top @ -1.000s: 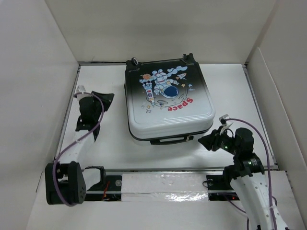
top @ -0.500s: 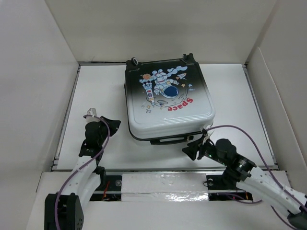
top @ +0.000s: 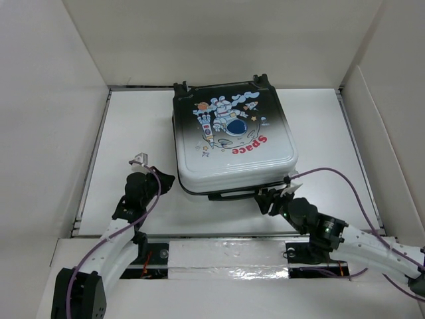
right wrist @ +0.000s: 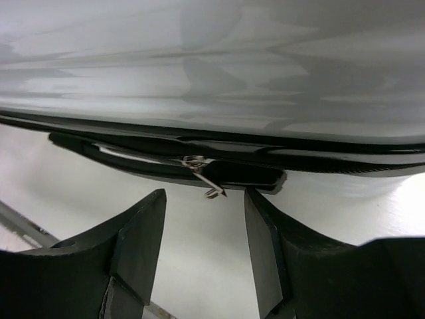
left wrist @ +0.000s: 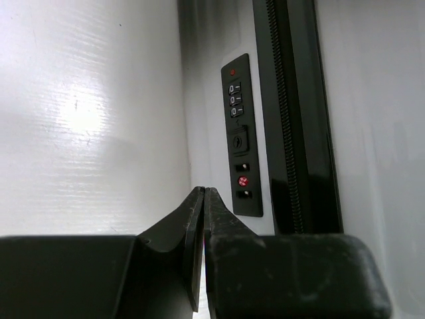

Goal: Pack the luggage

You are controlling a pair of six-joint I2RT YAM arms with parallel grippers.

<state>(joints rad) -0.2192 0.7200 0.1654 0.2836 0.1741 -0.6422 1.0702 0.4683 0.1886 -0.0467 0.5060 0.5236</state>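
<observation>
The metal zipper pull (right wrist: 204,176) hangs just beyond my right gripper's open fingers. My right gripper will edge toward the luggage's near side next, until its fingers straddle the pull.
The luggage (top: 232,143) lies flat and closed in the middle of the table, astronaut print and red "Space" facing up, its black handle (top: 234,195) on the near side. My left gripper (top: 167,179) is shut with nothing in it, just off the case's near left corner. In the left wrist view its tips (left wrist: 202,191) point along the side at the combination lock (left wrist: 240,136). My right gripper (top: 264,199) stands open at the handle's right end. A metal zipper pull (right wrist: 204,176) hangs just beyond its gap (right wrist: 204,199), untouched.
White walls (top: 46,100) box in the table on the left, back and right. A taped rail (top: 226,254) runs along the near edge between the arm bases. Purple cables (top: 345,176) loop over both arms.
Both arms have swung inward to the luggage's near edge. The left gripper has shut. The right gripper has opened wider and come up under the handle end.
</observation>
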